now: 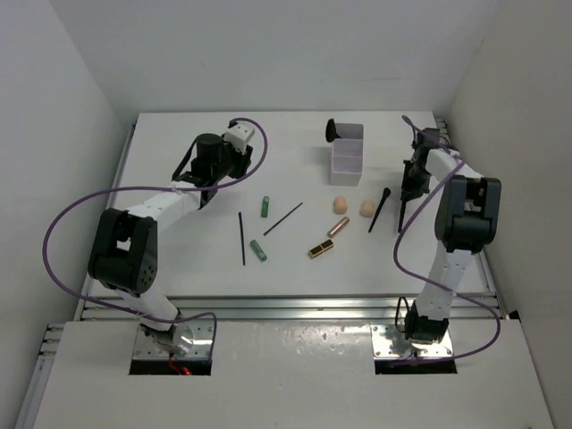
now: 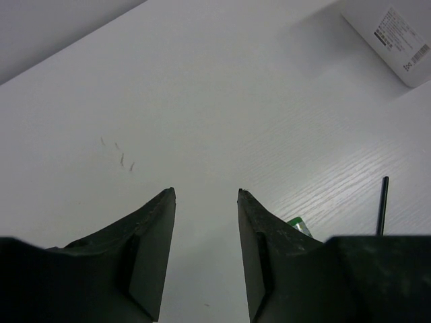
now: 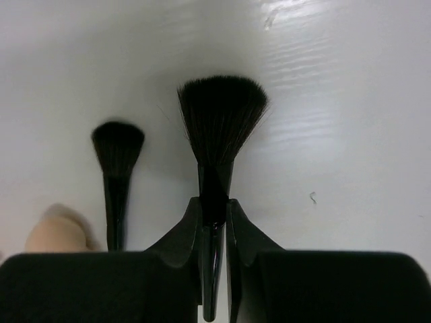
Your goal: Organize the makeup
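Next, my right gripper rises, tilts the fan brush upright and carries it outward to the box, lowering into the box's far section (image 1: 349, 131), where a black item already sits.
My right gripper (image 3: 214, 200) is shut on the neck of a black fan brush (image 3: 222, 114) lifted above the table at the right (image 1: 401, 216). Left of it lies a second black brush (image 3: 117, 151) (image 1: 379, 210). A peach sponge (image 3: 57, 232) lies beside that one. The top view shows two sponges (image 1: 340, 204) (image 1: 365, 208), a rose-gold tube (image 1: 338, 227), a gold-black lipstick (image 1: 321, 248), two green tubes (image 1: 265, 206) (image 1: 258, 251) and two thin black sticks (image 1: 241, 238) (image 1: 282, 218). My left gripper (image 2: 205, 195) (image 1: 234, 165) hangs open over bare table with nothing between its fingers.
A white compartmented box (image 1: 347, 156) stands at the back centre with a black item (image 1: 331, 130) at its far left corner. In the left wrist view the box (image 2: 390, 37) shows top right, with a green tube (image 2: 298, 227) and a stick (image 2: 383, 205) lower right. White walls enclose the table.
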Robot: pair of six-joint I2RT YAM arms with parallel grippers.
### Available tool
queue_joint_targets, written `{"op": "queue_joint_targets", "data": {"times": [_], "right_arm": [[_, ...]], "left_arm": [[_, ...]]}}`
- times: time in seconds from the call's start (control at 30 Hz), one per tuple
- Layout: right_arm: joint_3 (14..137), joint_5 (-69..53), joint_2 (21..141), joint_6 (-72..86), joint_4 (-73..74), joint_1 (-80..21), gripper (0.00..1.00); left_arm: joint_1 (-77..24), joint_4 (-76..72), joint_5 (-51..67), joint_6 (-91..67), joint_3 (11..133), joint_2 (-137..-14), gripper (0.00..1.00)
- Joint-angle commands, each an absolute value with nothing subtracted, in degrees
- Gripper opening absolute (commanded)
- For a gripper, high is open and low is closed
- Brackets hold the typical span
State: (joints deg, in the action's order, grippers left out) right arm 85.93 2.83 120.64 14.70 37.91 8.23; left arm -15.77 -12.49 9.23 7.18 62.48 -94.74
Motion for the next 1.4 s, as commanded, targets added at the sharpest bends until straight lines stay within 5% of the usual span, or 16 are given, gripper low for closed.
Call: {"op": "queue_joint_targets", "data": {"times": [0.0, 0.17, 0.23, 0.47, 0.73, 1.37], "right_arm": [[85.26, 2.01, 107.97, 10.66, 27.36, 7.65, 0.00], [84.29, 11.15, 98.55, 0.54, 8.74, 0.45, 0.00], [79.91, 12.57, 96.42, -5.68, -9.53, -4.03, 0.00], [81.36, 6.16, 107.83, -14.76, -48.41, -12.02, 0.00], [89.38, 4.74, 119.26, -8.88, -49.04, -14.32, 0.00], [76.38, 4.83, 119.54, 4.65, -48.69, -13.54, 0.00]], "left_arm": [[-15.64, -14.94, 10.11, 7.65, 62.40, -93.60, 0.46], [-15.64, -15.47, 10.72, 6.60, 62.93, -94.92, 0.45], [-15.64, -15.99, 10.11, 6.07, 62.93, -95.44, 0.45], [-15.64, -16.52, 7.65, 6.06, 62.93, -95.97, 0.45], [-15.12, -18.37, 5.80, 6.06, 61.79, -95.98, 0.43], [-14.59, -19.52, 6.41, 6.06, 61.78, -96.50, 0.43]]}}
